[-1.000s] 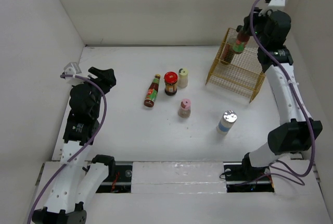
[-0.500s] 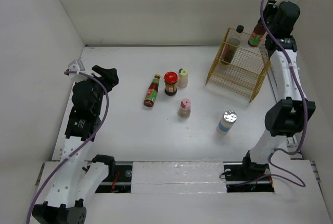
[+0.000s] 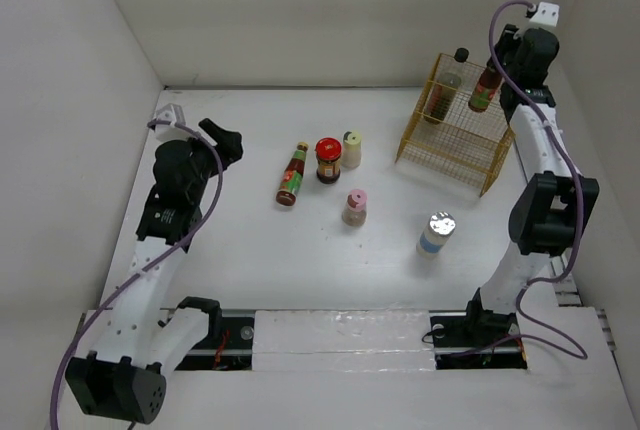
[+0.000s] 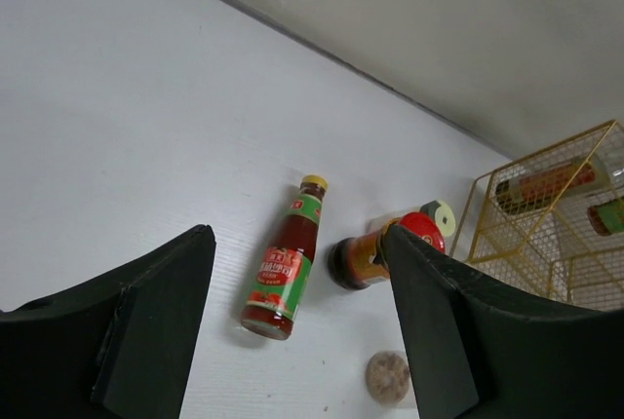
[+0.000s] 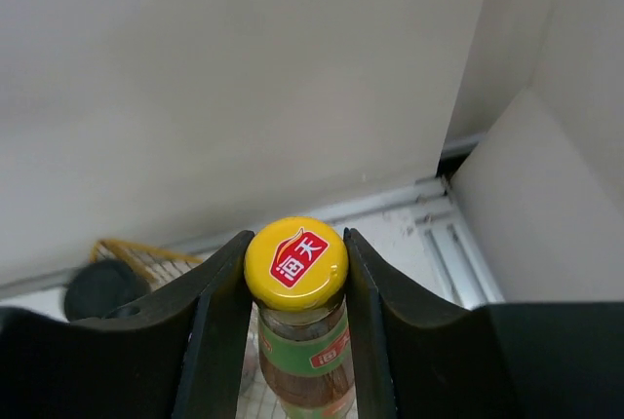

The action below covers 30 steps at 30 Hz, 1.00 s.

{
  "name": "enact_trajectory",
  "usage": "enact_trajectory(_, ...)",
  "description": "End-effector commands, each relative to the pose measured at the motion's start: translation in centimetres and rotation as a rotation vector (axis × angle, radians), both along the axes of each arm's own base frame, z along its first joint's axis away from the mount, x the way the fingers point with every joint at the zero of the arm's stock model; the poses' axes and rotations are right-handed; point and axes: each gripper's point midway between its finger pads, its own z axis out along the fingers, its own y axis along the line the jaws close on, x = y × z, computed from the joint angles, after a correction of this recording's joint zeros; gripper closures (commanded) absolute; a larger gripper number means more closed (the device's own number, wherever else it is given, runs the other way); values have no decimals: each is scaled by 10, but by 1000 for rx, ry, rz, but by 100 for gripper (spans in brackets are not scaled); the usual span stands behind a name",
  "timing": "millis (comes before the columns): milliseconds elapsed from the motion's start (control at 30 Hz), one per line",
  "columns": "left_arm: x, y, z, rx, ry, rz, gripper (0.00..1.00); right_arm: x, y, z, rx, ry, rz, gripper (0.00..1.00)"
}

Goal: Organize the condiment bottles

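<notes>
My right gripper is going to move down and to its left in the top view next, beside the black-capped bottle (image 3: 447, 83), and let go, because the bottom of the basket is free there.
My right gripper (image 5: 295, 268) is shut on the yellow cap of a red-green labelled bottle (image 5: 299, 361) and holds it inside the yellow wire basket (image 3: 452, 140), where it shows in the top view (image 3: 486, 90). A tall dark black-capped bottle (image 3: 447, 83) stands in the basket beside it. On the table are a second yellow-capped bottle (image 3: 292, 177), a red-lidded jar (image 3: 328, 160), a cream bottle (image 3: 351, 149), a pink-capped beige bottle (image 3: 354, 207) and a silver-lidded white-blue bottle (image 3: 436, 234). My left gripper (image 3: 222, 140) is open and empty at the left, apart from the bottles.
White walls close the table at the back and both sides. The basket stands at the back right near the wall. In the left wrist view the yellow-capped bottle (image 4: 284, 265) and the red-lidded jar (image 4: 375, 253) lie ahead between the fingers.
My right gripper has moved the yellow-capped bottle to the right, then down into the basket. My left arm has moved farther back and to the right.
</notes>
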Motion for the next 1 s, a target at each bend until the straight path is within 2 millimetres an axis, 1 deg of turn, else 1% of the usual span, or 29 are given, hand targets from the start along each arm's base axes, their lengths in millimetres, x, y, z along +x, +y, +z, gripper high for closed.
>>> enact_trajectory(0,12,-12,9,26,-8,-70,33,-3,11,50,11,-211,20,89)
enact_trajectory(33,14,-12,6,28,9,-71,33,0,15,26,18,-170,16,89)
enact_trajectory(67,20,-15,0,38,31,-83,33,0,12,12,19,-157,2,89)
enact_trajectory(100,18,-17,-3,37,43,-97,33,1,18,12,20,-156,13,89)
enact_trajectory(133,24,-18,-8,39,63,-97,33,1,19,1,31,-142,13,89)
enact_trajectory(167,25,-20,-16,47,90,-113,33,3,19,-10,33,-122,12,89)
enact_trajectory(200,26,-22,-18,46,103,-124,33,3,23,-13,34,-120,12,89)
enact_trajectory(233,29,-23,-26,48,125,-124,33,3,28,-20,36,-108,21,89)
enact_trajectory(267,31,-23,-29,50,136,-124,33,3,26,-27,36,-107,7,89)
enact_trajectory(300,32,-25,-27,47,134,-135,33,3,32,-33,37,-96,16,89)
enact_trajectory(333,36,-28,-31,45,148,-147,33,4,30,-40,37,-88,5,89)
enact_trajectory(367,37,-28,-35,46,159,-147,33,4,37,-46,39,-77,17,89)
enact_trajectory(400,38,-31,-38,42,168,-163,33,4,35,-46,38,-78,8,89)
enact_trajectory(433,38,-35,-41,37,178,-181,33,3,35,-53,39,-62,8,87)
enact_trajectory(467,41,-35,-49,39,200,-181,33,4,39,-51,39,-71,6,85)
enact_trajectory(500,43,-35,-50,40,211,-181,33,3,39,-59,50,-59,6,76)
enact_trajectory(533,42,-37,-57,38,234,-192,33,2,39,-64,51,-48,5,69)
enact_trajectory(567,44,-39,-57,44,236,-203,35,2,39,-64,51,-48,5,63)
enact_trajectory(600,47,-39,-64,45,262,-203,35,2,40,-64,61,-50,5,53)
enact_trajectory(667,48,-42,-76,44,299,-215,35,-1,40,-63,72,-52,5,41)
enact_trajectory(700,54,-43,-79,44,311,-215,35,-4,40,-55,71,-67,5,36)
enact_trajectory(733,54,-43,-89,46,343,-215,35,-8,41,-44,80,-89,6,26)
enact_trajectory(767,56,-43,-91,47,357,-215,35,-10,41,-40,80,-91,6,22)
enact_trajectory(800,60,-48,-90,57,354,-231,35,-12,43,-33,89,-105,15,19)
enact_trajectory(833,64,-54,-101,71,388,-232,35,-15,46,-29,89,-103,29,11)
enact_trajectory(867,68,-58,-104,99,399,-233,35,-21,46,-19,98,-115,30,10)
enact_trajectory(900,71,-55,-111,149,431,-196,35,-24,48,-14,98,-118,41,7)
enact_trajectory(933,82,-68,-118,205,452,-223,33,-27,52,-10,108,-122,56,7)
enact_trajectory(967,87,-71,-124,234,475,-226,33,-32,54,-5,108,-124,67,6)
